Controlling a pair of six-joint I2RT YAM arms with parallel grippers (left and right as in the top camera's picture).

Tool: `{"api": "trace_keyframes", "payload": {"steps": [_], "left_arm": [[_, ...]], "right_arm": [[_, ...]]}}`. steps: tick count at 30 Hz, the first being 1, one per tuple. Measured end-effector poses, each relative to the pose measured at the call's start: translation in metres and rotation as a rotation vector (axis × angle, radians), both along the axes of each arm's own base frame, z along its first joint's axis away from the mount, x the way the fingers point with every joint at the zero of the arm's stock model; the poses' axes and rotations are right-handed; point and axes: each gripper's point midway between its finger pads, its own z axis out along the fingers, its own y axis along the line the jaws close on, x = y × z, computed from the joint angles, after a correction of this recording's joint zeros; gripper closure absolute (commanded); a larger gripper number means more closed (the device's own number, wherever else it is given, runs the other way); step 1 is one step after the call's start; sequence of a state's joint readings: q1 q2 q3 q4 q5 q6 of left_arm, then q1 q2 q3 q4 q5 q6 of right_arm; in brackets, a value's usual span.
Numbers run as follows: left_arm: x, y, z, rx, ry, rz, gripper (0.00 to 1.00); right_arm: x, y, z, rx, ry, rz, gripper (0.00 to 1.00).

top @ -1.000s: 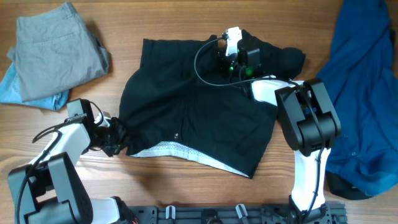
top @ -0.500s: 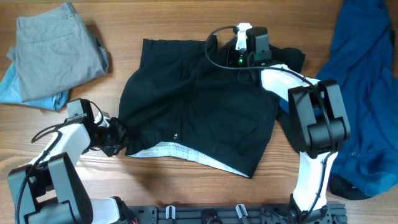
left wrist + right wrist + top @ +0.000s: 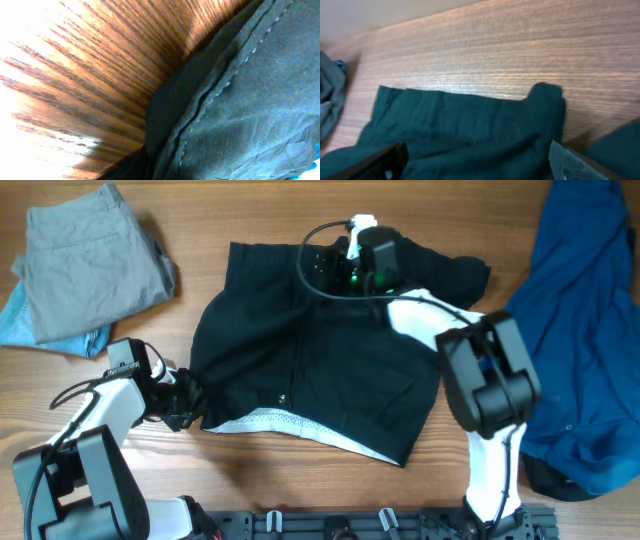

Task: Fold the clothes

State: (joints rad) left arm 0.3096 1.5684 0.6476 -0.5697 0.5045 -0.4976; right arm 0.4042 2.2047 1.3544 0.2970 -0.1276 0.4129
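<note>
My left gripper carries the held corner of the shorts up and outward toward the grey trousers next and releases it there, since bare wood shows beside the trousers.
The clothes (image 3: 320, 360), black shorts, lie spread across the middle of the table, with the whitish waistband lining (image 3: 270, 420) and a small pale button (image 3: 284, 398) along the near edge. My left gripper (image 3: 192, 406) sits low at the shorts' near-left corner and is shut on the cloth. The left wrist view shows only a stitched black seam (image 3: 225, 95) against wood. My right gripper (image 3: 335, 268) hovers over the far edge of the shorts. Its fingers (image 3: 382, 160) stand wide apart above the dark cloth (image 3: 470, 125), open, with nothing between them.
Grey folded trousers (image 3: 90, 260) lie at the far left on a light-blue piece (image 3: 20, 325). A large rumpled deep-blue garment (image 3: 585, 330) covers the right side, close to the right arm's base. A black rail (image 3: 350, 525) runs along the front edge.
My right gripper has opened wide and let go of the cloth, swinging first right and then back left along the shorts' far edge. The left gripper has not moved.
</note>
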Motion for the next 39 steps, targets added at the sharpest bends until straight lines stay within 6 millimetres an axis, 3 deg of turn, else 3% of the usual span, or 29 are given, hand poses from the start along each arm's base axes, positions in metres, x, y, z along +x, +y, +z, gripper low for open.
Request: {"api": "trace_keyframes", "payload": {"steps": [1,3,4,10,14,18,20,22,23,24,25,27,29,32,35,36,39], "left_arm": [[0.0,0.0,0.0,0.002,0.001,0.0,0.9],[0.0,0.0,0.0,0.003,0.001,0.0,0.9],[0.0,0.001,0.0,0.003,0.001,0.0,0.9],[0.0,0.002,0.0,0.012,-0.003,-0.005,0.96],[0.01,0.007,0.002,0.057,-0.054,-0.043,0.96],[0.055,0.033,0.029,0.185,-0.169,-0.054,0.96],[0.097,0.051,0.06,0.26,-0.307,-0.044,0.96],[0.139,0.062,0.098,0.321,-0.47,-0.037,0.94],[0.152,0.067,0.112,0.343,-0.527,-0.031,0.86],[0.169,0.073,0.13,0.377,-0.605,-0.017,0.59],[0.177,0.078,0.139,0.398,-0.645,-0.006,0.34],[0.187,0.087,0.15,0.425,-0.69,0.036,0.0],[0.185,0.09,0.149,0.428,-0.673,0.056,0.0],[0.167,0.082,0.128,0.394,-0.552,0.052,0.0],[0.132,0.062,0.097,0.335,-0.357,0.006,0.0],[0.111,0.051,0.084,0.301,-0.256,-0.022,0.0],[0.081,0.027,0.073,0.241,-0.128,-0.075,0.0]], "right_arm": [[0.002,0.003,-0.007,0.002,-0.008,-0.007,0.19],[0.006,0.003,-0.025,0.003,-0.01,-0.029,0.55],[0.007,-0.001,-0.035,0.001,-0.002,-0.047,0.96],[0.014,-0.015,-0.037,-0.006,-0.003,-0.09,0.96],[0.014,-0.04,-0.033,-0.052,0.034,-0.109,0.96],[0.012,-0.088,0.025,-0.136,0.022,-0.131,0.95],[0.006,-0.115,0.068,-0.159,0.001,-0.154,0.92],[-0.005,-0.127,0.104,-0.171,-0.022,-0.162,0.84],[-0.009,-0.129,0.116,-0.172,-0.029,-0.161,0.65],[-0.015,-0.13,0.127,-0.179,-0.038,-0.157,0.39],[-0.016,-0.132,0.133,-0.186,-0.048,-0.161,0.2],[-0.015,-0.14,0.135,-0.2,-0.052,-0.183,0.02],[-0.014,-0.149,0.132,-0.223,-0.044,-0.195,0.01],[-0.021,-0.154,0.121,-0.261,0.001,-0.188,0.0],[-0.054,-0.16,0.086,-0.324,0.187,-0.154,0.0],[-0.063,-0.162,0.077,-0.338,0.236,-0.146,0.0],[-0.103,-0.169,0.051,-0.389,0.425,-0.118,0.0]]}}
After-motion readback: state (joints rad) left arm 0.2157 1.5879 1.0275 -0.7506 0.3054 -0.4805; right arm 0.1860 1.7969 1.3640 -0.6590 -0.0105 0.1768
